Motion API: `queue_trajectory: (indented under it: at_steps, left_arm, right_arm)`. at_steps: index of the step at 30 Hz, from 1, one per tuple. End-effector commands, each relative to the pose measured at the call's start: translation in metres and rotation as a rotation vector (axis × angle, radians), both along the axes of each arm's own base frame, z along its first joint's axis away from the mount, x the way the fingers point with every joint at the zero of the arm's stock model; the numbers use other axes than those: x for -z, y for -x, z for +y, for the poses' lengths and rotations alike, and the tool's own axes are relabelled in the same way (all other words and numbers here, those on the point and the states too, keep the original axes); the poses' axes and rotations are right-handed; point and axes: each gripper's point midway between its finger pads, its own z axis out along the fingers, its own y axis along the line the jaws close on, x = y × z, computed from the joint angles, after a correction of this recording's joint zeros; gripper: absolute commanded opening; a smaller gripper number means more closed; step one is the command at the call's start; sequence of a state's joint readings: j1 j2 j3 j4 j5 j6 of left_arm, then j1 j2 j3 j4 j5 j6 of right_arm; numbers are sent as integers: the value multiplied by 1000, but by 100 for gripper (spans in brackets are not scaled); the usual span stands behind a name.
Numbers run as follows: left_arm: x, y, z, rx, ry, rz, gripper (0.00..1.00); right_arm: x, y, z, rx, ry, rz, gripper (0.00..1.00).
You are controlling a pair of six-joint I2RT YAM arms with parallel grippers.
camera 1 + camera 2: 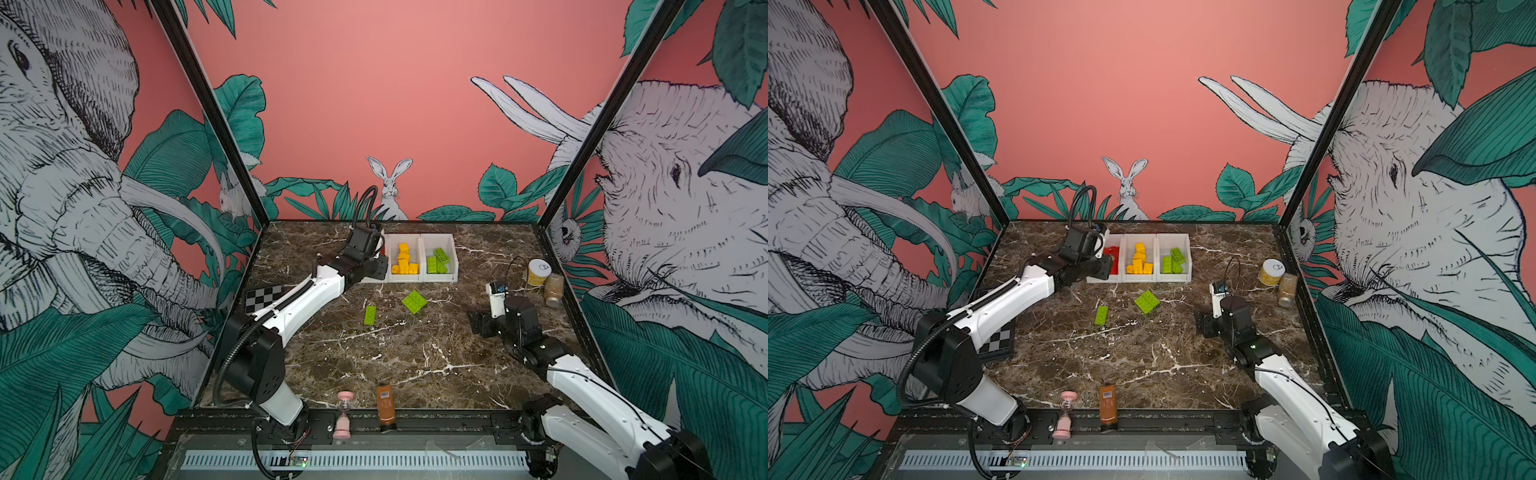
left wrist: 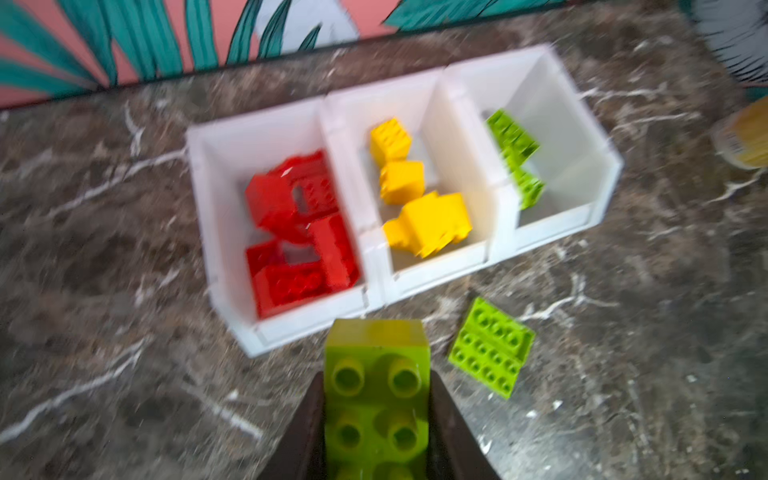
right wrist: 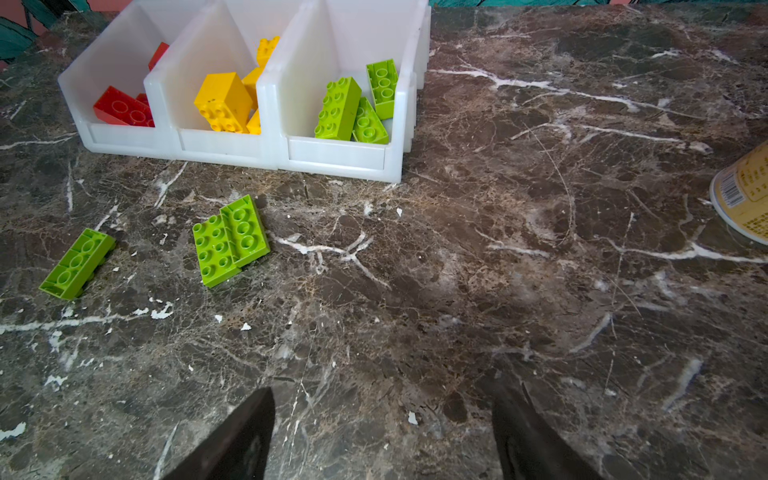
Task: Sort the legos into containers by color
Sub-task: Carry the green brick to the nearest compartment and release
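The left gripper carries the lime green lego across the yellow ones next and releases it inside the bin of matching green legos, which lies beyond them.
My left gripper [image 2: 376, 380] is shut on a lime green lego [image 2: 376, 399], studs facing the camera; it hangs just in front of the left end of the three joined white containers [image 2: 316, 332]. In both top views this gripper [image 1: 1104, 268] partly hides the left bin. Red legos [image 2: 299, 232] lie in the left bin, yellow legos [image 2: 419, 208] in the middle, green legos [image 3: 353, 108] in the right. Three green pieces lie loose on the marble: two side by side and one [image 1: 414, 301] apart [image 1: 370, 314]. My right gripper [image 3: 384, 392] is open and empty, low over bare marble.
A yellow can [image 1: 538, 272] and a jar on its side [image 1: 554, 289] sit near the right wall. A checkered board [image 1: 262, 297] lies at the left edge. A pink hourglass [image 1: 344, 415] and a brown bottle [image 1: 385, 408] rest at the front edge.
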State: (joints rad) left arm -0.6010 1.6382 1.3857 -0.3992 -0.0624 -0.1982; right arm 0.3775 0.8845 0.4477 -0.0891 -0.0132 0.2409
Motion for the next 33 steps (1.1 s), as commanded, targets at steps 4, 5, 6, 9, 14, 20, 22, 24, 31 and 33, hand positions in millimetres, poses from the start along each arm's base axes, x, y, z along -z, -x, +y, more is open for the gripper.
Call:
queue_trajectory:
  at_steps: [4, 5, 6, 9, 14, 20, 22, 24, 31, 33]
  left_arm:
    - [-11, -37, -78, 137, 69, -70, 16]
    - [-12, -44, -87, 145, 75, -81, 16]
    - [-9, -51, -96, 157, 80, -88, 16]
    - [-4, -68, -120, 190, 98, -103, 16]
    - [12, -84, -157, 256, 161, -147, 16]
    - [23, -93, -179, 292, 192, -142, 16]
    - [25, -98, -183, 289, 199, -151, 16]
    - [29, -102, -186, 286, 201, -155, 16]
    - [52, -107, -203, 269, 153, -147, 17]
    - [54, -107, -206, 273, 154, -143, 22]
  right_arm:
    - [-11, 4, 0, 25, -69, -32, 81]
    - [-10, 6, -1, 29, -74, -31, 81]
    - [-10, 7, -2, 35, -76, -29, 81]
    - [-8, 12, -5, 47, -84, -22, 81]
    - [-9, 15, 0, 44, -141, -18, 81]
    - [-10, 16, -1, 45, -141, -17, 81]
    - [-11, 17, 0, 44, -149, -14, 81]
    - [-12, 19, 0, 46, -160, -16, 81]
    - [-23, 31, -11, 64, -134, -33, 81]
    - [-26, 34, -14, 67, -122, -36, 81]
